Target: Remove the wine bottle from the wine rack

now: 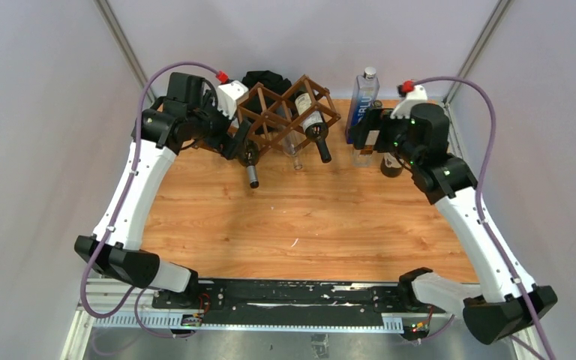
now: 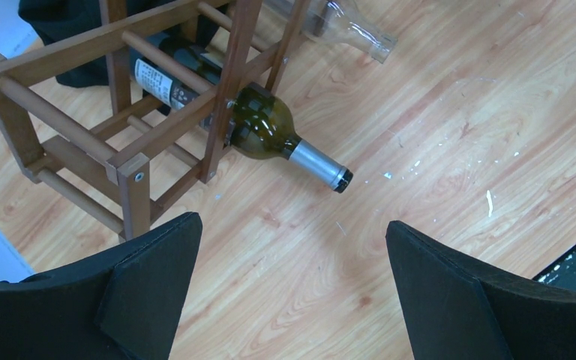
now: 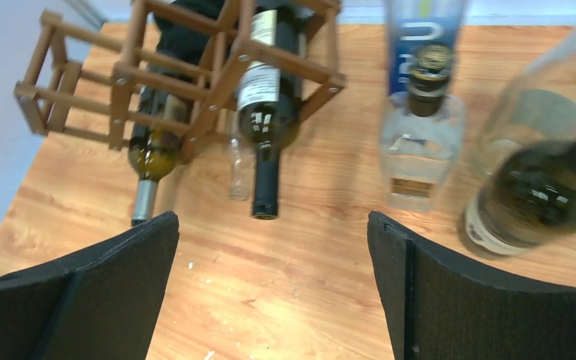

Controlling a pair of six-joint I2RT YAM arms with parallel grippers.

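I need to move my right gripper to the left in the top view next, and down around the dark wine bottle's neck point(image 1: 322, 146) point(image 3: 268, 159), because the neck sticks out clear of the rack.
The dark brown lattice wine rack point(image 1: 285, 112) stands at the back of the table. A dark wine bottle point(image 1: 315, 127) with a white label and black capsule lies in an upper cell, neck sticking out toward me. A green wine bottle point(image 2: 259, 124) with a silver capsule lies in a low left cell, its neck tip in the air above the table. My left gripper point(image 2: 292, 232) hovers open just left of the rack, nothing between its fingers. My right gripper point(image 3: 274, 225) is open and empty to the right of the rack point(image 3: 195, 75), facing the dark bottle point(image 3: 266, 112).
A clear empty bottle point(image 1: 294, 154) lies in the rack between the two wine bottles. Right of the rack stand a tall blue-labelled bottle point(image 1: 362, 94), a squat clear bottle point(image 3: 424, 135) and a dark bottle point(image 3: 532, 195) close beside my right fingers. A black cloth heap point(image 1: 266, 79) lies behind the rack.
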